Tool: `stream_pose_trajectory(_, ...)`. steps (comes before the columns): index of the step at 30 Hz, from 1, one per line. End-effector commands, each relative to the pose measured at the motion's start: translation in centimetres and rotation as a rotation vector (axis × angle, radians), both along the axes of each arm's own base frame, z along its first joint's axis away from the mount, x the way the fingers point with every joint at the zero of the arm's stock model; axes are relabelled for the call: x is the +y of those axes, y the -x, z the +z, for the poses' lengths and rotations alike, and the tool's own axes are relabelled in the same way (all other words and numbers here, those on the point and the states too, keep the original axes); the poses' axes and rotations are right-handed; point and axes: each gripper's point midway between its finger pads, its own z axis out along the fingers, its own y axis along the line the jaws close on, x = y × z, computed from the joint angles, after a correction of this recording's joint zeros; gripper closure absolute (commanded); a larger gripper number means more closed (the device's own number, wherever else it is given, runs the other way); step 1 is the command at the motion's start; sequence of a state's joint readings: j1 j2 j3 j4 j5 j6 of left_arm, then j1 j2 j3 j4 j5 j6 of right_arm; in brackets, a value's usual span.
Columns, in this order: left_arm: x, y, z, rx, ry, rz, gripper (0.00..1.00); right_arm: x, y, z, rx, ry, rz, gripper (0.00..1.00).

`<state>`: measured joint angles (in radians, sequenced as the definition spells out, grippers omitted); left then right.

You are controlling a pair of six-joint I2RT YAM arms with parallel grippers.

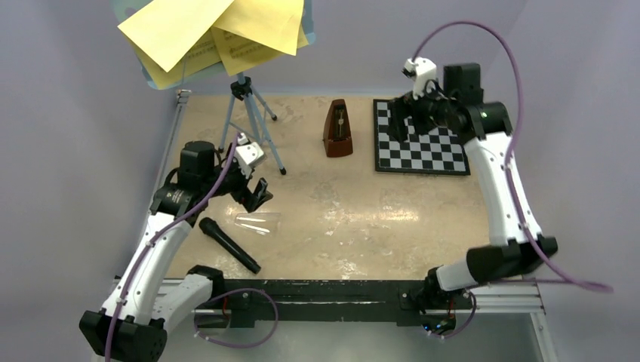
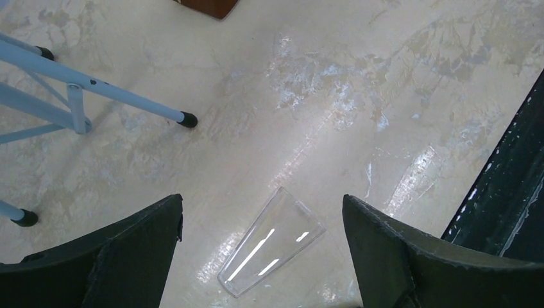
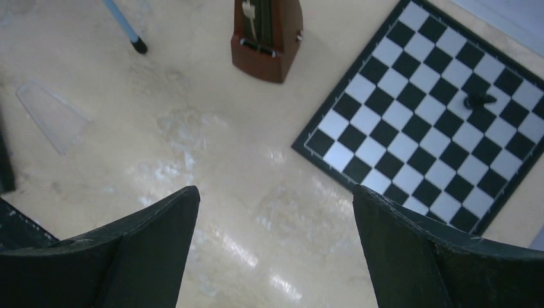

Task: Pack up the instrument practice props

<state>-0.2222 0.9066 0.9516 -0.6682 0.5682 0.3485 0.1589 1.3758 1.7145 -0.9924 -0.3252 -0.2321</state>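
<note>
My right gripper moves outward from the chessboard over the metronome next, then down around its narrow top (image 1: pixel 339 105), which is free.
The brown pyramid metronome (image 1: pixel 338 130) stands upright at the back middle of the table; it also shows in the right wrist view (image 3: pixel 266 38). Yellow sheet-music pages (image 1: pixel 215 30) lie on the light-blue stand's tray (image 1: pixel 155 78) at the top left, above its tripod legs (image 1: pixel 253 124). A clear tapered cover (image 2: pixel 272 250) lies flat on the table below my left gripper (image 2: pixel 263 256), which is open and empty above it (image 1: pixel 256 194). My right gripper (image 1: pixel 398 124) is open and empty, held high over the chessboard's left edge (image 3: pixel 276 250).
A black-and-white chessboard (image 1: pixel 423 139) lies at the back right, with one small dark piece (image 3: pixel 478 99) on it. A black microphone (image 1: pixel 229 245) lies near the front left. A tripod foot (image 2: pixel 187 119) rests close to the left gripper.
</note>
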Motion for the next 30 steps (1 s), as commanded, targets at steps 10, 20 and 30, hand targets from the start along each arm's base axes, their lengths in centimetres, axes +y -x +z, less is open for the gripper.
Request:
stream_pose_trajectory(10,-1.0,-2.3,-0.8,0.025,-0.032,-0.004,0.01,10.5,-14.3,1.1,-0.048,-0.13,-0.147,0.01)
stream_pose_trajectory(20,-1.2,-2.4,-2.4,0.1,-0.008,0.028,0.01,16.4,-19.1,-3.7,-0.104,-0.071,-0.182,0.05)
stream_pose_trajectory(30,-1.1,-1.6,-2.3,0.109,0.033,0.067,0.01,15.9,-21.7,-6.8,-0.169,0.051,-0.328,0.15)
